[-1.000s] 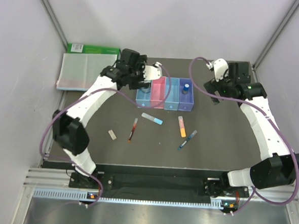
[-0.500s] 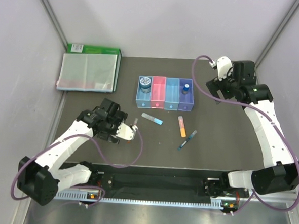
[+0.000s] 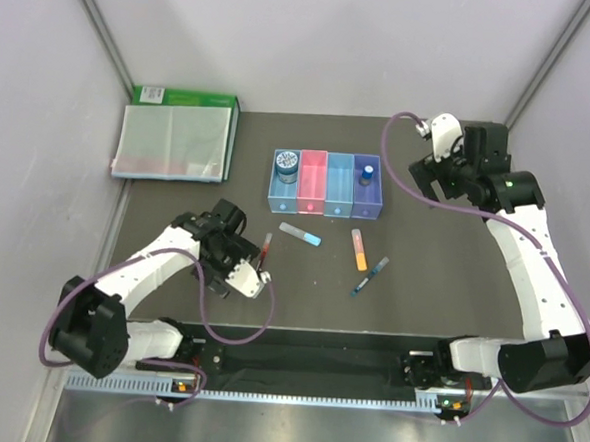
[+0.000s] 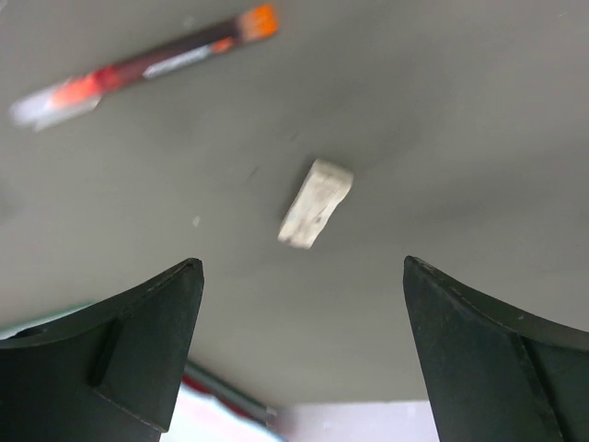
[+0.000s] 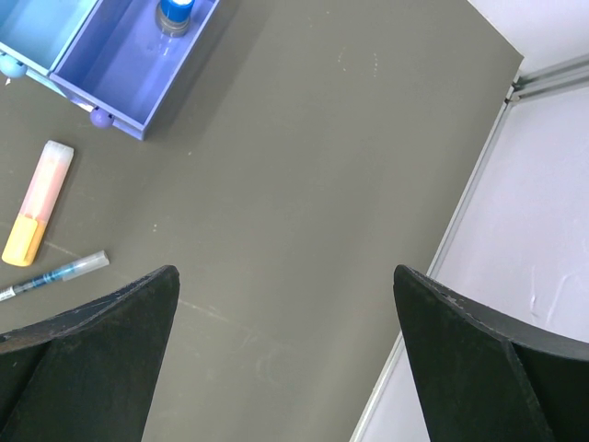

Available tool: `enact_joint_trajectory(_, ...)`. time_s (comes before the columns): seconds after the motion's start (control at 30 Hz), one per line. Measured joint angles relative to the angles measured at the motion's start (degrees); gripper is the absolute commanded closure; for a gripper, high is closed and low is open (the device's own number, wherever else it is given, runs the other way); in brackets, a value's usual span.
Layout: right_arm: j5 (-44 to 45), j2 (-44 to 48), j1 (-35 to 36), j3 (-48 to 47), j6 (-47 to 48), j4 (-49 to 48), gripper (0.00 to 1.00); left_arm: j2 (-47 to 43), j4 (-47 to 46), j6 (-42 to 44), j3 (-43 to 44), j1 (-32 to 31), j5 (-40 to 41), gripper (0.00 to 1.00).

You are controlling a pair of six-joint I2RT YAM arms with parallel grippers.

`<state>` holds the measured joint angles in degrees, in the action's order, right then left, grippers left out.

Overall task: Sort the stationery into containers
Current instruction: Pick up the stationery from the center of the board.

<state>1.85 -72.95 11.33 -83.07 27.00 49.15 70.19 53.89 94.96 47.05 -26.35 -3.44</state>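
Observation:
I should lower my left gripper onto the middle of the beige eraser and close it across the eraser's long sides. The eraser lies below the gap between my open fingers.
The beige eraser lies on the dark mat just ahead of my open, empty left gripper, which hovers above it; in the top view the left gripper hides it. The dark red pen lies just right of that gripper. The light-blue marker, orange highlighter and blue pen lie in front of the row of bins. A jar with a blue-and-white lid sits in the left blue bin, the blue-capped bottle in the purple bin. My right gripper is open and empty, raised right of the bins.
A clear folder and green box lie at the back left. Grey walls and metal rails close in the mat on both sides; the mat's right edge shows in the right wrist view.
My left arm swung away from the bins to the near left, then came down until it was over the eraser. The jar now shows in the left bin. The right arm drew back slightly.

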Motion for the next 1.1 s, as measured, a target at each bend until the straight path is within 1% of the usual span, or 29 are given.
enact_joint_trajectory(0.07,0.02,0.09,0.0,0.5,0.0,0.02,0.01,1.62,0.59,0.98,-0.02,0.0,-0.81,0.06)
enact_joint_trajectory(0.13,0.02,0.11,0.0,0.96,-0.02,0.02,0.0,3.02,0.94,2.19,-0.02,0.0,-1.29,0.03)
enact_joint_trajectory(0.23,0.0,0.11,0.0,1.05,-0.02,0.15,0.0,4.2,0.22,3.52,-0.76,0.0,-1.55,0.02)
enact_joint_trajectory(0.33,0.0,0.09,0.0,1.05,-0.04,0.15,0.0,5.22,-1.16,4.55,-2.69,0.02,-1.49,0.04)
enact_joint_trajectory(0.4,0.0,0.09,0.0,1.05,-0.02,0.15,0.0,6.6,-2.14,4.98,-3.39,0.15,-1.49,0.06)
enact_joint_trajectory(0.57,0.0,0.09,0.0,1.05,-0.04,0.17,0.0,10.93,-6.73,6.29,-4.48,1.11,-1.42,0.09)
enact_joint_trajectory(0.8,0.0,0.04,-0.02,1.07,-0.04,0.17,0.0,14.56,-6.51,6.62,-2.51,2.71,0.9,0.21)
enact_joint_trajectory(0.83,0.0,0.02,-0.02,1.07,-0.04,0.17,0.0,15.1,-6.36,6.64,-2.12,2.95,1.31,0.25)
enact_joint_trajectory(0.93,0.02,-0.22,-0.02,1.07,-0.07,0.17,0.0,15.61,-6.45,6.8,-1.7,3.41,1.81,0.3)
enact_joint_trajectory(0.97,0.02,-0.39,-0.02,1.07,-0.09,0.17,0.0,15.61,-6.49,6.78,-1.7,3.5,1.86,0.34)
enact_joint_trajectory(1.03,0.0,-0.81,-0.02,1.07,-0.11,0.17,0.0,15.61,-6.54,6.71,-1.73,3.63,1.97,0.36)
enact_joint_trajectory(1.07,0.0,-1.07,-0.02,1.07,-0.13,0.17,0.0,15.58,-6.58,6.69,-1.73,3.72,1.99,0.4)
enact_joint_trajectory(1.1,0.0,-1.31,-0.02,1.05,-0.15,0.17,0.0,15.58,-6.6,6.6,-1.73,3.76,2.01,0.41)
